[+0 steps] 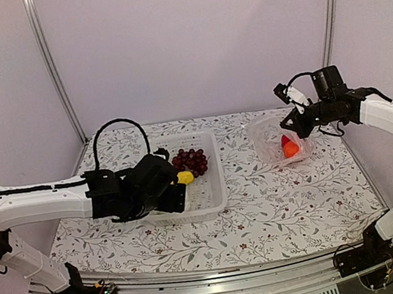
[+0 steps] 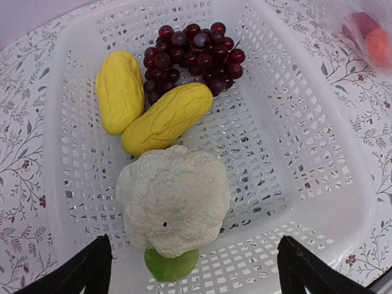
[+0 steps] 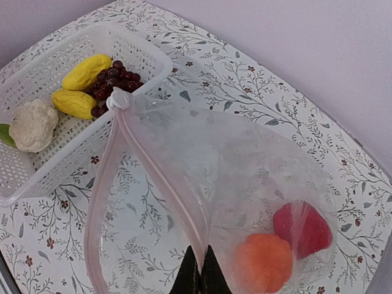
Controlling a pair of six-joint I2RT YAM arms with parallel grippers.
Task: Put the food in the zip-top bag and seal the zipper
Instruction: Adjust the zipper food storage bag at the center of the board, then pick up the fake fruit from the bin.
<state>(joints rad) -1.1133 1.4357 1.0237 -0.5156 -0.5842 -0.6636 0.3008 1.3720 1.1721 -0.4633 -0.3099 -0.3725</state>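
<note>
The slanted yellow piece lies outward and lower, beyond the cauliflower [image 2: 174,205], so my left gripper will reach outward and down to close around its middle.
The white lattice basket [image 2: 318,177] holds a white cauliflower [image 2: 174,205], two yellow pieces [image 2: 165,117] and a dark purple grape bunch [image 2: 195,56]. My left gripper [image 2: 190,269] is open, its fingers either side of the cauliflower's near end, just above the basket [image 1: 210,189]. My right gripper [image 3: 199,272] is shut on the pinkish zipper strip [image 3: 156,177] of the clear zip-top bag [image 3: 245,177], holding its mouth open. A red piece [image 3: 303,229] and an orange piece [image 3: 264,262] lie inside the bag [image 1: 285,145].
The flowered tablecloth [image 1: 280,208] covers the table. Metal frame posts [image 1: 51,65] stand at the back corners. The basket sits left of the bag, with a strip of cloth between them.
</note>
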